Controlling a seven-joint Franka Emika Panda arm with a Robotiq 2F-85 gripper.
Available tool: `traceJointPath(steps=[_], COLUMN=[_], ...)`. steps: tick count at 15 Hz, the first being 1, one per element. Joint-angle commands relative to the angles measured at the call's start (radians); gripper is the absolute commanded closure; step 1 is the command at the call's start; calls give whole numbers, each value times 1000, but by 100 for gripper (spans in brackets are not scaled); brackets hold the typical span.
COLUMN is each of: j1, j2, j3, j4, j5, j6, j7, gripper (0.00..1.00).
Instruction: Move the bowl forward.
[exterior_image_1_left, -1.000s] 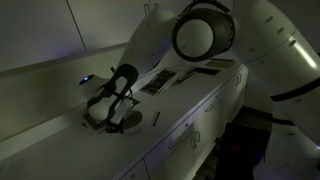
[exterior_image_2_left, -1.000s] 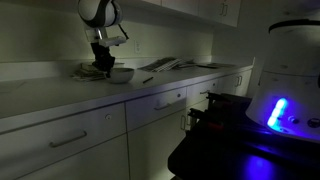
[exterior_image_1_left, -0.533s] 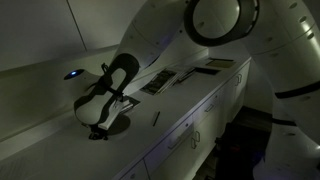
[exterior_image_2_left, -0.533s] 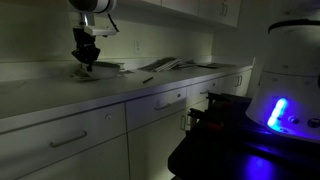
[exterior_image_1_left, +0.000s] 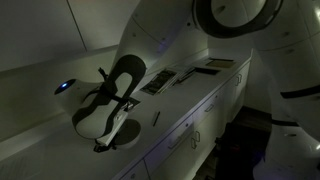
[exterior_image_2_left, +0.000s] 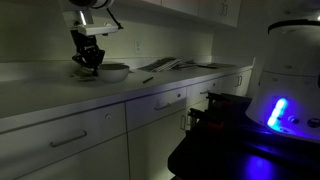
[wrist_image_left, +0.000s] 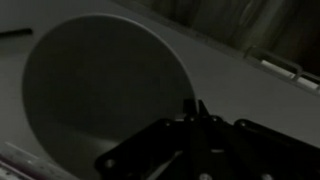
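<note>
My gripper will next move the bowl (exterior_image_2_left: 114, 71) by its rim toward the small dark stick near the counter's front edge, then open to release it.
The scene is dark. The bowl (exterior_image_2_left: 114, 71) is pale, round and shallow, and sits on the long counter (exterior_image_2_left: 60, 95). In the wrist view it fills the left half (wrist_image_left: 100, 90). My gripper (wrist_image_left: 195, 108) has its two fingertips pressed close together at the bowl's right rim, seemingly pinching it. In an exterior view the gripper (exterior_image_2_left: 88, 62) hangs just beside the bowl. In an exterior view the gripper (exterior_image_1_left: 101, 137) and the arm partly hide the bowl.
A stack of flat book-like items (exterior_image_1_left: 156, 83) (exterior_image_2_left: 160, 65) lies further along the counter, with more flat items (exterior_image_1_left: 215, 66) beyond. A small dark stick (exterior_image_1_left: 155, 118) lies near the front edge. A wall runs behind the counter and drawers (exterior_image_2_left: 170, 100) sit below.
The arm has swung along the counter, away from the flat stack, and the gripper has come up a little. The bowl now shows beside the gripper.
</note>
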Motion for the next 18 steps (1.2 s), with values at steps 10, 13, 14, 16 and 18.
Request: traceJointPath(steps=[10, 13, 14, 16, 18], j1=[-47, -55, -57, -58, -57], j2=[-68, -72, -75, -89, -115], j3=[-14, -15, -13, -10, -10], j4=[-140, -144, -145, -145, -154], j5=[57, 73, 79, 88, 88], j6=[78, 92, 89, 77, 79], j7=[110, 103, 100, 97, 101], gripper=[99, 69, 64, 48, 32])
